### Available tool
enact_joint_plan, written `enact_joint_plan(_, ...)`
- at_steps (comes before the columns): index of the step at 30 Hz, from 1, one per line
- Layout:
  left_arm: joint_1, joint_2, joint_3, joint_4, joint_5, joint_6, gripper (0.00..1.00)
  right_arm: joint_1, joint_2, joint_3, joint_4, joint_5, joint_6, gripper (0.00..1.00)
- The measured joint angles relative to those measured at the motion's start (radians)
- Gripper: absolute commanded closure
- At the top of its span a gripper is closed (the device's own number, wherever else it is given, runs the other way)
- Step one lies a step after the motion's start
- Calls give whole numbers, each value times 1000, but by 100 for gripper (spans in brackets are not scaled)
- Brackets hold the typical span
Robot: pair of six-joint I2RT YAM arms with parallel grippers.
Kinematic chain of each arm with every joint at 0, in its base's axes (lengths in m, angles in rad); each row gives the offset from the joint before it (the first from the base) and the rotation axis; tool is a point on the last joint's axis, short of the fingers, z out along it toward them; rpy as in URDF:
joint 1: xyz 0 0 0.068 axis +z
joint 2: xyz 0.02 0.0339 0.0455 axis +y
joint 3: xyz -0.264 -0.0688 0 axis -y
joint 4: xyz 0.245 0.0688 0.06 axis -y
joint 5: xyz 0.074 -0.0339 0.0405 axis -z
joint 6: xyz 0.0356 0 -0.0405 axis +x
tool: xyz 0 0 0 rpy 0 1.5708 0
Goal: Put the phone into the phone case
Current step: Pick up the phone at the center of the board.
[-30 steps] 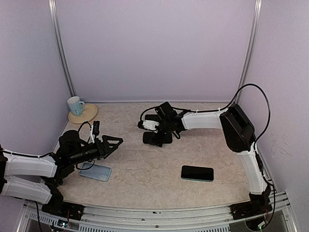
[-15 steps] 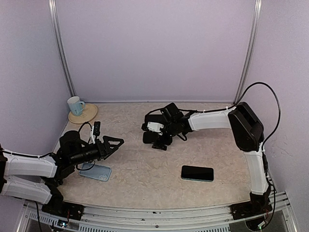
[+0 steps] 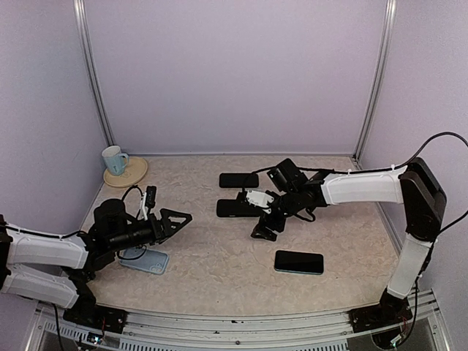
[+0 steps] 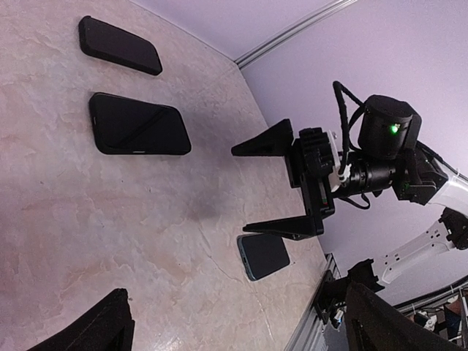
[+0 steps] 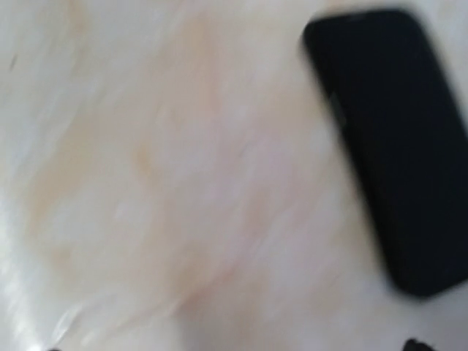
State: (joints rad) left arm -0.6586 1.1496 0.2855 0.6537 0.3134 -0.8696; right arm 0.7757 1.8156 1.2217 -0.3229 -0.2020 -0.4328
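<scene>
My right gripper moves back toward the dark phone [image 3: 299, 262] next and lowers over the phone's end facing the phone case, the end closest to my fingers.
A dark phone [image 3: 299, 262] with a teal edge lies flat at the front right, also seen in the left wrist view [image 4: 263, 254]. A light blue phone case [image 3: 144, 259] lies at the front left, just under my left arm. My left gripper [image 3: 175, 221] [image 4: 234, 292] hovers open and empty, pointing right. My right gripper [image 3: 269, 225] [image 4: 272, 184] is open and empty too, low over the table between the phone and two black slabs [image 3: 238, 208] [image 3: 239, 180]. I cannot tell if those are phones or cases. The right wrist view is blurred and shows one black slab [image 5: 395, 139].
A pale blue mug [image 3: 113, 159] stands on a round coaster [image 3: 130, 174] at the back left corner. Purple walls close the back and both sides. A metal rail [image 3: 241, 322] runs along the near edge.
My right gripper has drawn back from the black slabs toward the front right, which uncovers the farther slab. The left gripper has stayed almost in place.
</scene>
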Motion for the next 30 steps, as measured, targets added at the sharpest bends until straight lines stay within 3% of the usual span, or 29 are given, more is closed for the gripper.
enact_joint_plan(17, -41, 93, 45, 10, -6, 15, 1, 105, -66, -86, -388, 167, 110, 0)
enact_joint_plan(30, -44, 112, 51, 13, -2, 19, 1, 97, -143, -159, -442, 127, 102, 0)
